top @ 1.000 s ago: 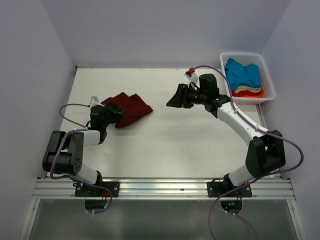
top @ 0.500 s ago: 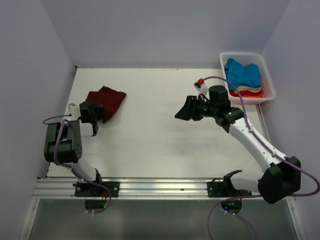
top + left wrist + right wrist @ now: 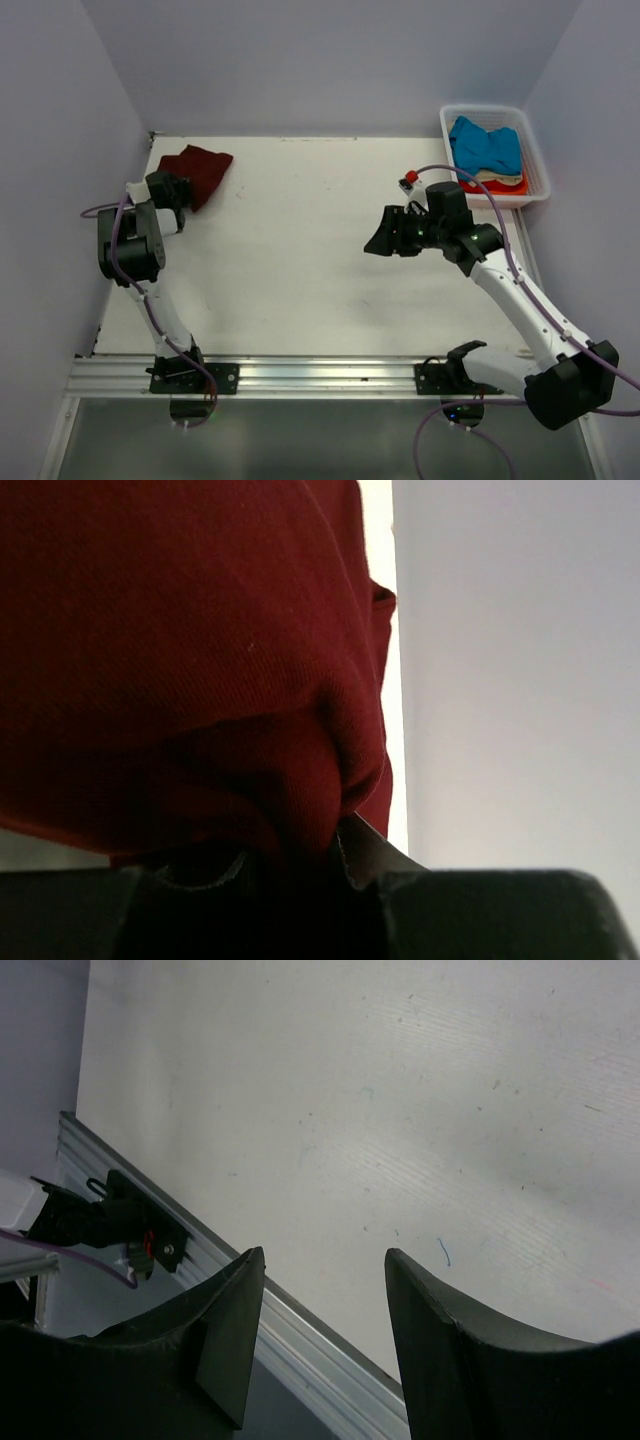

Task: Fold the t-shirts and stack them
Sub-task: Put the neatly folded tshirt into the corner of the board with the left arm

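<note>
My left gripper pushes the maroon t-shirt outward and to the left in the top view toward the table's far corner [image 3: 160, 146] next, then releases it, since bare table shows there.
The folded dark maroon t-shirt [image 3: 199, 170] lies at the table's far left corner, close to the left wall. My left gripper [image 3: 178, 188] is shut on its near edge; in the left wrist view the maroon cloth [image 3: 190, 650] fills the left and middle of the frame and bunches between the jaws. My right gripper [image 3: 383, 236] is open and empty above the middle right of the table; its fingers [image 3: 225, 1340] frame bare table. A bright blue t-shirt [image 3: 487, 143] lies on top of cream and orange-red shirts [image 3: 497, 184] in the white basket [image 3: 541, 160].
The white slatted basket stands at the far right corner. Grey walls close in the left, back and right. An aluminium rail [image 3: 330, 375] runs along the near edge, also seen in the right wrist view [image 3: 300, 1340].
My left gripper has dragged the maroon shirt from left of centre to the far left corner. My right arm has drawn back toward the near right, still open.
</note>
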{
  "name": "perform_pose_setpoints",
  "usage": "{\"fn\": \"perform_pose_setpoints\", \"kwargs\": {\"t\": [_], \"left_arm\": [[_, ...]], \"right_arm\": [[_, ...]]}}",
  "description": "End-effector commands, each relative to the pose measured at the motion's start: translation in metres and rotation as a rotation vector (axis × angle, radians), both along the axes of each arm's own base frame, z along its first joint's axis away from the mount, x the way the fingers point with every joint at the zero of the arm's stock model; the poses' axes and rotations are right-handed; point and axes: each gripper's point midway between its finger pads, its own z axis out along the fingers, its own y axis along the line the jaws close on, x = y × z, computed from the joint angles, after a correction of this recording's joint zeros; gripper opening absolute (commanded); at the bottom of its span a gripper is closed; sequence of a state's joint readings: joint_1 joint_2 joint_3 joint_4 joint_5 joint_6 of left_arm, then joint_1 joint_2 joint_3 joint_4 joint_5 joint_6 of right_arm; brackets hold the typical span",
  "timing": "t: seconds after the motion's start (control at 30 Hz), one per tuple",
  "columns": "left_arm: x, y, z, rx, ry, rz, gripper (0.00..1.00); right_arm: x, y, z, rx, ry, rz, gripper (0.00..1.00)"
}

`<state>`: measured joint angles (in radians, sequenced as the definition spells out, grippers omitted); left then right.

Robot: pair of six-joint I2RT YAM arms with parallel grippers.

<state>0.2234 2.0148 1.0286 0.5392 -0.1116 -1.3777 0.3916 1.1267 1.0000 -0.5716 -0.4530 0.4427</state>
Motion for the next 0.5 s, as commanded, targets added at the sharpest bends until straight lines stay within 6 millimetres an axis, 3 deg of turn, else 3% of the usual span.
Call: {"fn": "perform_pose_setpoints", "kwargs": {"t": [0.0, 0.07, 0.1, 0.13, 0.17, 0.23, 0.37, 0.43, 0.47], "left_arm": [[0.019, 0.029, -0.001, -0.021, -0.030, 0.055, 0.00], [0.027, 0.044, -0.001, -0.030, -0.045, 0.067, 0.00], [0.028, 0.048, -0.013, -0.037, -0.030, 0.069, 0.00], [0.034, 0.058, -0.007, -0.034, -0.059, 0.069, 0.00], [0.036, 0.063, -0.017, -0.036, -0.048, 0.068, 0.00], [0.050, 0.072, -0.006, -0.024, -0.099, 0.037, 0.00], [0.072, 0.078, -0.003, -0.034, -0.189, -0.013, 0.00], [0.083, 0.083, 0.011, -0.019, -0.230, -0.029, 0.00], [0.087, 0.083, 0.007, -0.018, -0.230, -0.039, 0.00]], "right_arm": [[-0.001, -0.008, 0.019, -0.032, -0.033, -0.023, 0.55], [-0.002, -0.011, 0.021, -0.045, -0.025, -0.032, 0.55], [-0.001, -0.011, 0.021, -0.047, -0.023, -0.033, 0.55], [-0.002, -0.011, 0.020, -0.052, -0.016, -0.036, 0.55], [-0.001, -0.012, 0.021, -0.053, -0.016, -0.039, 0.55], [-0.001, -0.011, 0.019, -0.052, -0.009, -0.040, 0.55], [-0.001, -0.011, 0.012, -0.061, 0.016, -0.043, 0.57], [-0.001, -0.011, 0.012, -0.060, 0.018, -0.045, 0.57], [-0.001, -0.010, 0.012, -0.059, 0.019, -0.045, 0.57]]}}
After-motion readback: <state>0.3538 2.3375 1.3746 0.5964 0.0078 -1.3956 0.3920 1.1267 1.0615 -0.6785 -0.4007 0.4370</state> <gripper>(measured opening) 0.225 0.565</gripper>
